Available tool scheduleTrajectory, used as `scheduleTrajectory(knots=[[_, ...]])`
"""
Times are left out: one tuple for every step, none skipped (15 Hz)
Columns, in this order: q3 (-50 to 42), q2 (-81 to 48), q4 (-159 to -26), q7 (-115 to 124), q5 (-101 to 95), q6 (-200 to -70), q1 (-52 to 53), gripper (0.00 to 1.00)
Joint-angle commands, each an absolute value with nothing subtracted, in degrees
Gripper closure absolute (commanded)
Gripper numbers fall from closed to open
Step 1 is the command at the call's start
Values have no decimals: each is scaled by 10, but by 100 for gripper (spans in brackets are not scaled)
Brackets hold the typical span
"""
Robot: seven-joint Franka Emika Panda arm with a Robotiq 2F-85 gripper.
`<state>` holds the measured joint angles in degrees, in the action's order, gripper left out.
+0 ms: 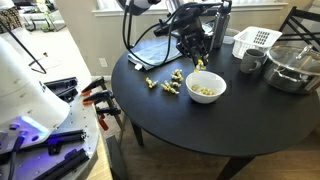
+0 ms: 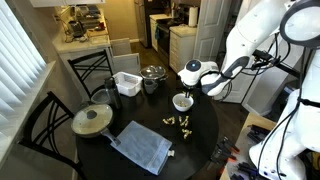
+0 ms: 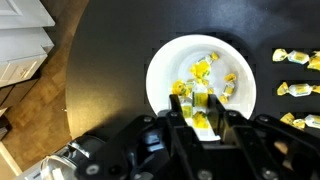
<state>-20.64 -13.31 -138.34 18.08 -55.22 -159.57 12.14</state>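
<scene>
I should keep my gripper above the white bowl's opening (image 1: 206, 88) (image 3: 203, 82) and spread the fingers to release the pinched yellow candy, which already hangs over it.
My gripper (image 3: 200, 108) hangs just above a white bowl (image 3: 160, 70) of yellow wrapped candies on a round black table (image 1: 200, 125). The fingers are close together, with a yellow candy (image 3: 200, 120) pinched between them. In both exterior views the gripper (image 1: 198, 55) (image 2: 190, 84) is over the bowl (image 1: 206, 88) (image 2: 183, 101), and a bit of yellow shows at the fingertips. Several loose candies (image 1: 168, 86) (image 2: 181, 123) lie on the table beside the bowl. They also show in the wrist view (image 3: 298, 90).
A white rack (image 1: 256, 40), a mug (image 1: 250, 63) and a metal pot (image 1: 293, 68) stand behind the bowl. A lidded pan (image 2: 92, 120) and a grey-blue cloth (image 2: 145, 148) lie across the table. Black chairs (image 2: 45, 125) surround it.
</scene>
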Motion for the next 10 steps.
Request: scheduleTrajectory(knots=[[-219, -147, -1374, 260, -613, -1592, 145, 92], [-220, -151, -1372, 276, -626, -1594, 148, 92], [-220, -156, -1369, 291, -638, -1593, 151, 92], [-221, -160, -1366, 305, -649, -1594, 153, 92], [-222, -163, -1362, 321, -664, -1591, 156, 92], [-223, -169, -1358, 335, -676, -1593, 158, 92], [-225, -173, -1353, 354, -693, -1593, 162, 92], [-226, -176, -1349, 370, -707, -1592, 164, 92], [-227, -181, -1345, 387, -718, -1586, 168, 92], [-226, -185, -1342, 399, -726, -1585, 170, 44]])
